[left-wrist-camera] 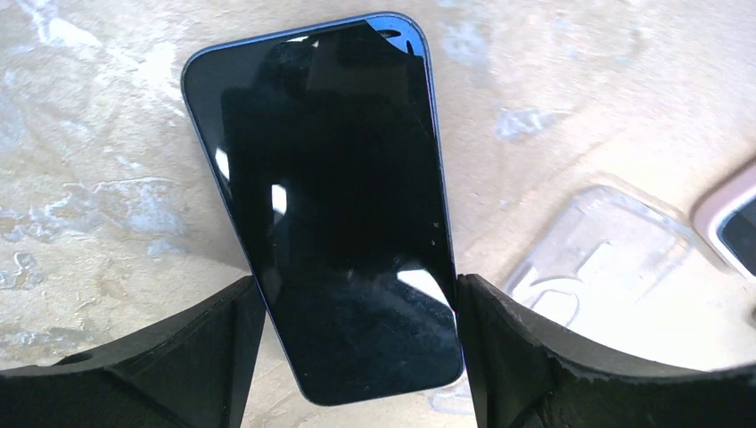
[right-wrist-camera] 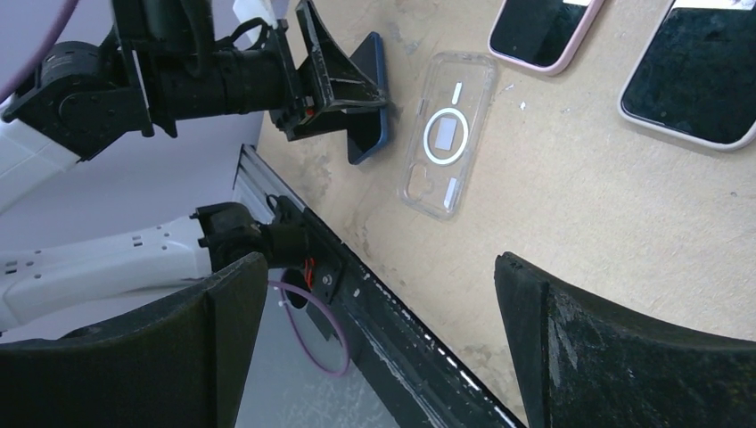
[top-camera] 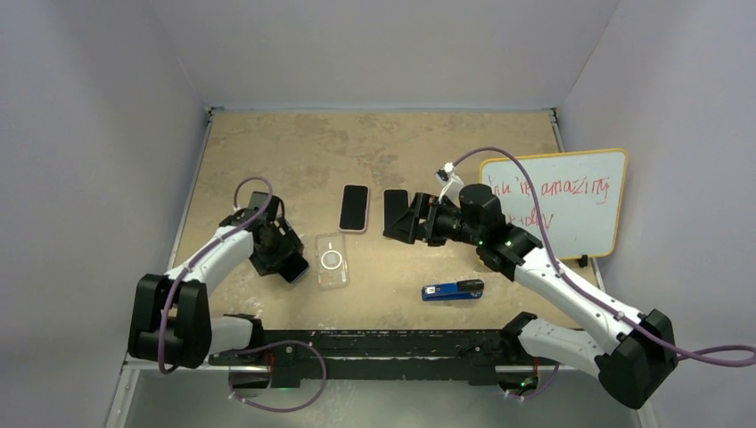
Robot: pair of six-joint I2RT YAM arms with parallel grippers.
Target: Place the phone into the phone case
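Observation:
I should next move my right gripper down and left in the top view to the phone's case-side edge (top-camera: 305,259) (right-wrist-camera: 382,61) and close, as it lies bare past the holding fingers.
My left gripper (top-camera: 285,259) is shut on the long edges of a dark blue phone (left-wrist-camera: 339,205) with a black screen, and holds it tilted close over the table. The clear phone case (top-camera: 332,260) with a white ring lies flat just to the right of it; it also shows in the left wrist view (left-wrist-camera: 606,259) and the right wrist view (right-wrist-camera: 443,134). The held phone shows in the right wrist view (right-wrist-camera: 370,98) too. My right gripper (top-camera: 406,223) is open and empty, raised above the table's middle and facing the case.
A pink-cased phone (top-camera: 355,207) and a black phone (top-camera: 395,209) lie side by side behind the case. A small blue and black device (top-camera: 452,290) lies near the front edge. A whiteboard (top-camera: 553,201) with red writing leans at the right.

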